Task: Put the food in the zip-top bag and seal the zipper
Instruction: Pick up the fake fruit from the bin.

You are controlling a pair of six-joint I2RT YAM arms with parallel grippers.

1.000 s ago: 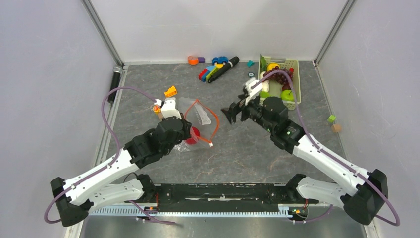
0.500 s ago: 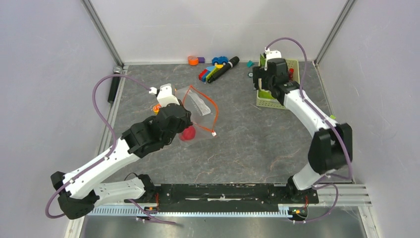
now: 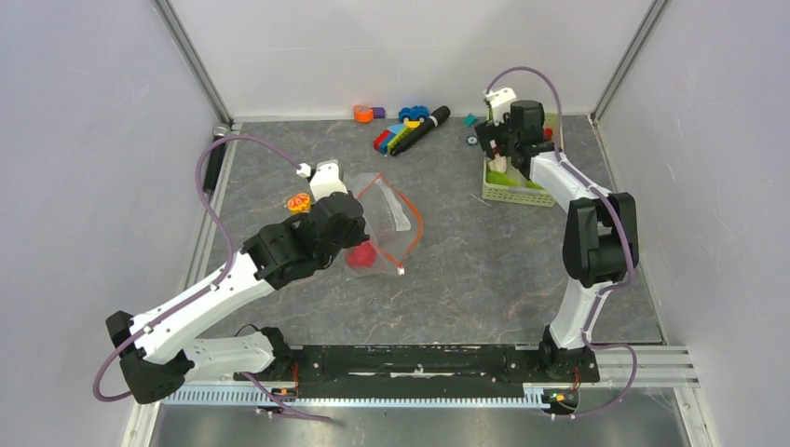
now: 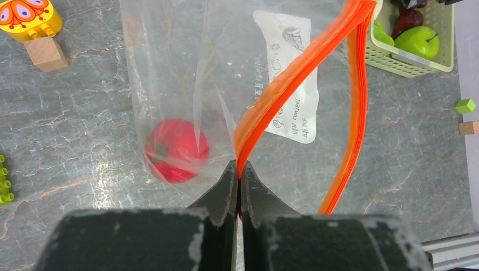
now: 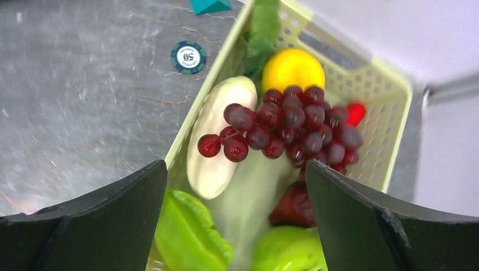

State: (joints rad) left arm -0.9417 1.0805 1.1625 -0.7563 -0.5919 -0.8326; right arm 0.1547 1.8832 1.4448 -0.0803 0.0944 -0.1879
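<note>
I will turn, tilt and lower my right gripper toward the basket, onto the grape bunch's stem (image 5: 232, 135) between the end grapes above the white radish.
My left gripper (image 4: 238, 169) is shut on the red-orange zipper (image 4: 294, 79) of the clear zip-top bag (image 4: 169, 68), holding its mouth open; it also shows in the top view (image 3: 359, 223). A red tomato (image 4: 176, 150) lies inside the bag (image 3: 391, 219). My right gripper (image 5: 237, 186) is open and empty above the pale green basket (image 5: 390, 90), which holds a dark red grape bunch (image 5: 294, 127), a white radish (image 5: 214, 141), a yellow fruit (image 5: 292, 68) and green fruits (image 5: 189, 231). In the top view the right gripper (image 3: 508, 149) hangs over the basket (image 3: 508, 193).
Toy blocks and a black microphone (image 3: 424, 128) lie at the back. A yellow toy block with an orange butterfly print and a wooden cube (image 4: 46, 54) sit left of the bag. A poker chip (image 5: 188, 57) lies beside the basket. Small cubes (image 4: 466, 116) lie far right.
My right arm swung from the table's middle back to over the basket. My left gripper shifted the bag slightly right, still holding the zipper.
</note>
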